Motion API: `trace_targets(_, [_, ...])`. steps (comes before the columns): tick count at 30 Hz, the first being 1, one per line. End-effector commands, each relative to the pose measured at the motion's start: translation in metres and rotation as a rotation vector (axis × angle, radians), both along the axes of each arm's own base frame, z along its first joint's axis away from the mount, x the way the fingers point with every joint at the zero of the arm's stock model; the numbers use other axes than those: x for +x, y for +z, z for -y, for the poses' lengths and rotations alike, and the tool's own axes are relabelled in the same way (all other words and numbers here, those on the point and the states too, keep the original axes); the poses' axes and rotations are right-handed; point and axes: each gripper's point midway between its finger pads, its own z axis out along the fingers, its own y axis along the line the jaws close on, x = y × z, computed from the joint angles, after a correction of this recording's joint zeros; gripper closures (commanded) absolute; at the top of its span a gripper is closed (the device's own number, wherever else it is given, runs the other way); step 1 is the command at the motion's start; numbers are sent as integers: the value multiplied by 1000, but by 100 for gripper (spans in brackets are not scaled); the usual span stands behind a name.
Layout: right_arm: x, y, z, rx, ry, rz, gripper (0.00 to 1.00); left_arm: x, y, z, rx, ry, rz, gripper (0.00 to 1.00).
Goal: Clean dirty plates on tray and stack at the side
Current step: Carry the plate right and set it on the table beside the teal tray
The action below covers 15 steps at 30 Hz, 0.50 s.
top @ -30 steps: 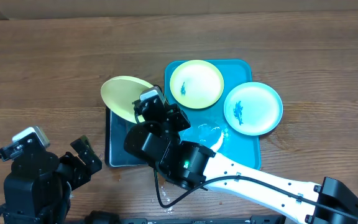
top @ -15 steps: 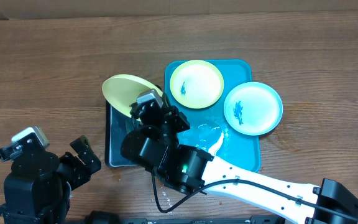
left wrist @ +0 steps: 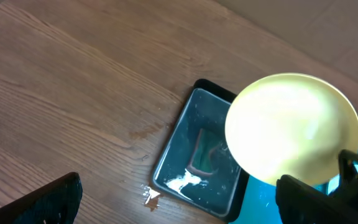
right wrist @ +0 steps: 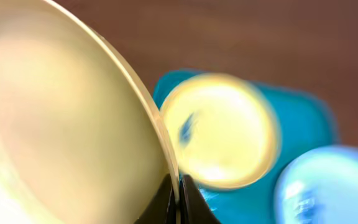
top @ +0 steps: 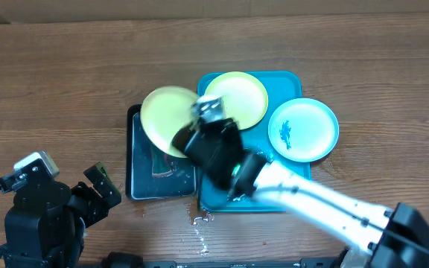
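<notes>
The robot's right gripper next needs to move past the light blue plate [top: 304, 129], then down to let go, as bare wood is below and to the gripper's right in the overhead view.
My right gripper [top: 199, 123] is shut on the rim of a yellow-green plate [top: 166, 115] and holds it tilted above the black tray's right side and the turquoise tray's left edge. The same plate fills the left of the right wrist view [right wrist: 61, 130], pinched between the fingers [right wrist: 178, 198], and shows in the left wrist view [left wrist: 291, 130]. A second yellow-green plate [top: 238, 97] with a blue smear lies on the turquoise tray [top: 289, 83]. The light blue plate [top: 304, 129] with blue smears lies at the tray's right rim. My left gripper [left wrist: 179, 205] is open and empty.
A smaller black tray [top: 144, 179] with wet residue and something green inside sits left of the turquoise tray; it also shows in the left wrist view [left wrist: 194, 155]. Water drops lie on the wood near its front corner [left wrist: 151, 196]. Water pools on the turquoise tray [top: 252, 160].
My right arm has swung right with the held plate, carrying it from the black tray's far left corner toward the turquoise tray's left edge. The left arm has not moved.
</notes>
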Motion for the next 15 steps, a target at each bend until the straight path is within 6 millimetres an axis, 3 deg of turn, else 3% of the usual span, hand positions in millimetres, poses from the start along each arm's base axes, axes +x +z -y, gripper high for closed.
trace_targets(1, [-3, -9, -22, 444, 49, -362, 96, 0, 4, -2, -3, 17, 16, 0])
trace_targets(4, [7, 5, -7, 606, 139, -496, 96, 0, 4, -2, -3, 17, 16, 0])
trace_targets(7, [20, 22, 27, 691, 155, -519, 96, 0, 4, -2, -3, 17, 16, 0])
trace_targets(11, [42, 36, 102, 748, -19, -484, 96, 0, 4, -2, -3, 17, 16, 0])
trace_targets(15, [57, 37, 204, 793, -287, -439, 96, 0, 4, -2, -3, 17, 16, 0])
